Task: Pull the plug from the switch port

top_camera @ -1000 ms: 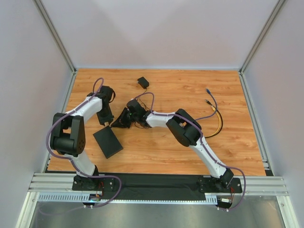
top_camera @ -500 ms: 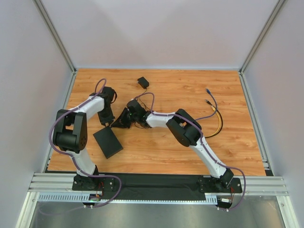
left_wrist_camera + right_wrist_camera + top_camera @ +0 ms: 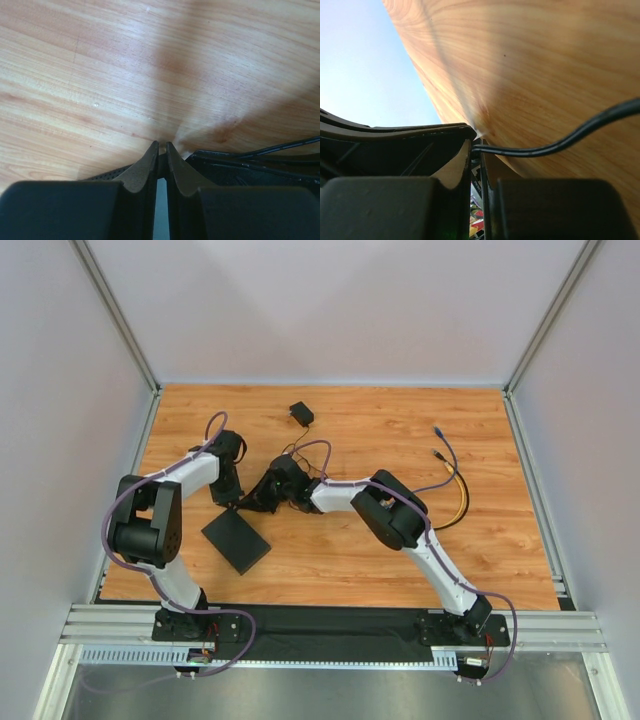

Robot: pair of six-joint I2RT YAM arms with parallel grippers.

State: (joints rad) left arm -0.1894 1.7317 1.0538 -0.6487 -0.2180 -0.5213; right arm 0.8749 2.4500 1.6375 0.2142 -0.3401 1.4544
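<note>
My right gripper should next pull the plug outward off the switch and let go of it on the tabletop by the adapter block, because the lead starts there.
The switch (image 3: 236,542), a flat matte-black box, lies askew on the wooden table at the left. Its far corner reaches up to my left gripper (image 3: 229,502). In the left wrist view that gripper (image 3: 162,146) has its jaws nearly together on a dark edge, with the switch's perforated side (image 3: 107,173) beside the left finger. My right gripper (image 3: 252,502) lies low just right of it, pointing left. In the right wrist view it (image 3: 478,145) is shut on the plug, whose thin black lead (image 3: 560,145) runs off to the right. The port itself is hidden.
A small black adapter block (image 3: 301,413) sits at the back of the table. Yellow and blue cables (image 3: 455,490) loop at the right, by the right arm's elbow. Grey walls and aluminium posts enclose the table.
The left jaws have closed down. The switch has swung, its near end moving right. Both grippers have shifted slightly right.
</note>
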